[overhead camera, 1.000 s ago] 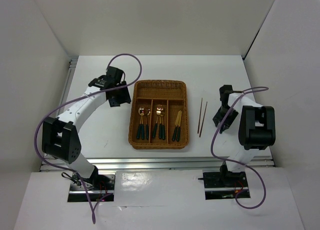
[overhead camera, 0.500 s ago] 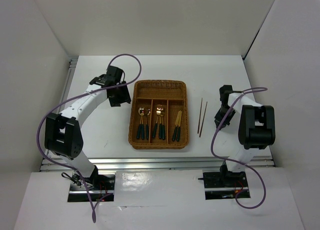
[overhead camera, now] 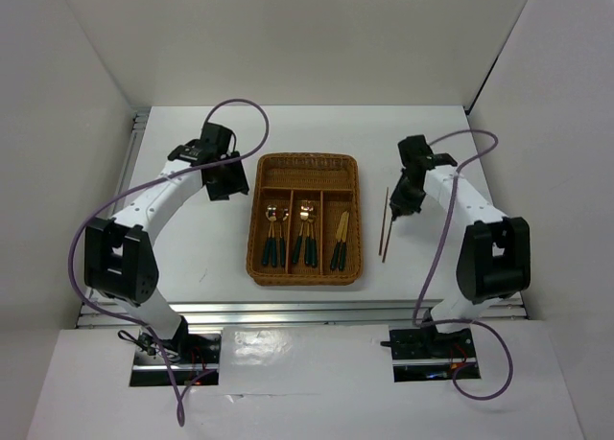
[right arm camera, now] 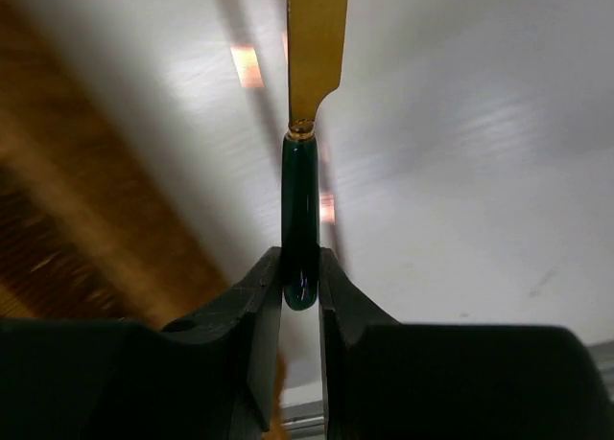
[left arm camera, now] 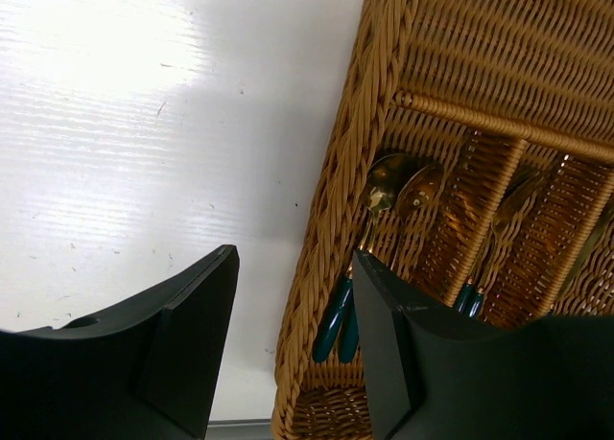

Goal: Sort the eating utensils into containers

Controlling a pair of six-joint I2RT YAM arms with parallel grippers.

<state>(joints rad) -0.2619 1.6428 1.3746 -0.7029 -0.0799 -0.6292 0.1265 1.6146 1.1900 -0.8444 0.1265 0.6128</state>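
Observation:
I need to move my right gripper to the left in the top view, over the tray's knife slot, and go down to let go of the knife's handle, because the matching gold knives are there.
The woven wicker tray [overhead camera: 305,158] lies mid-table. Gold-headed spoons [overhead camera: 273,231] with dark handles fill its left slot, more utensils [overhead camera: 305,231] its middle slot, and knives [overhead camera: 340,241] its right slot. My right gripper [overhead camera: 404,200] hovers just right of the tray, over the top ends of two reddish-brown chopsticks [overhead camera: 386,227]. In the right wrist view the gripper [right arm camera: 300,267] is shut on the dark handle of a gold-bladed knife [right arm camera: 300,191], blade pointing away. My left gripper [overhead camera: 225,181] stands open beside the tray's upper left corner; the left wrist view shows the gripper [left arm camera: 294,258] empty above the tray rim [left arm camera: 336,210] and spoons [left arm camera: 384,186].
White walls enclose the table on the left, back and right. Purple cables loop over both arms. The tray's crosswise top slot [overhead camera: 307,174] holds no utensils that I can see. The blurred brown tray [right arm camera: 58,220] fills the left of the right wrist view.
My right gripper has closed on the knife and swung from the right side up and left, toward the chopsticks and tray. The left arm has barely shifted.

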